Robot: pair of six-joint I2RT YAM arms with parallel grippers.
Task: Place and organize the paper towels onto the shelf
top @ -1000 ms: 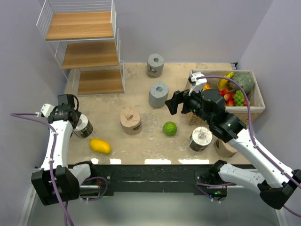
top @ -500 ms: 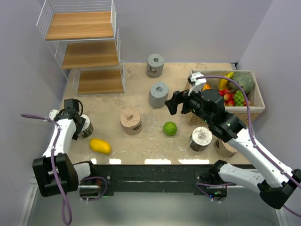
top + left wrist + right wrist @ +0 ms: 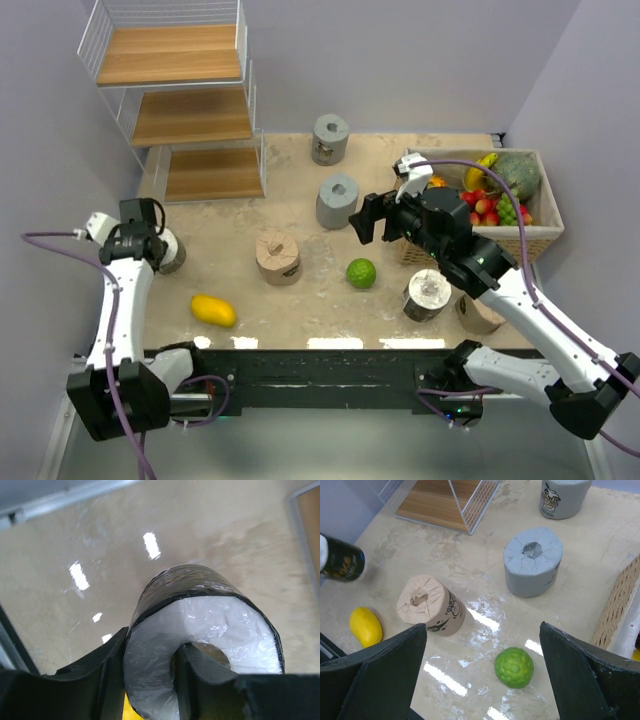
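My left gripper should rise high and outward next, tilted up to face the shelf (image 3: 190, 110), and then bring the roll over the shelf's empty top board.
My left gripper (image 3: 152, 246) (image 3: 150, 680) is shut on a black-wrapped paper towel roll (image 3: 170, 252) (image 3: 200, 610), one finger in its centre hole and the other against its outer side. The right wrist view shows this roll (image 3: 341, 560) at far left. The shelf (image 3: 190, 110) (image 3: 445, 500) stands at the back left. On the table are two grey rolls (image 3: 331, 138) (image 3: 337, 200), a tan roll (image 3: 278, 257) (image 3: 427, 605), another black-wrapped roll (image 3: 428, 293), and a tan roll (image 3: 478, 315) partly under the right arm. My right gripper (image 3: 370, 220) (image 3: 482, 630) hangs open, holding nothing.
A green fruit (image 3: 361, 272) (image 3: 514, 666) lies mid-table, below the open right jaws. A yellow fruit (image 3: 214, 310) (image 3: 366, 626) lies near the front left. A wicker basket (image 3: 540, 215) of fruit stands at the right. Walls close in on both sides.
The left gripper dipped onto the black-wrapped roll, closed on its wall and lifted it a little. The right arm has barely moved.
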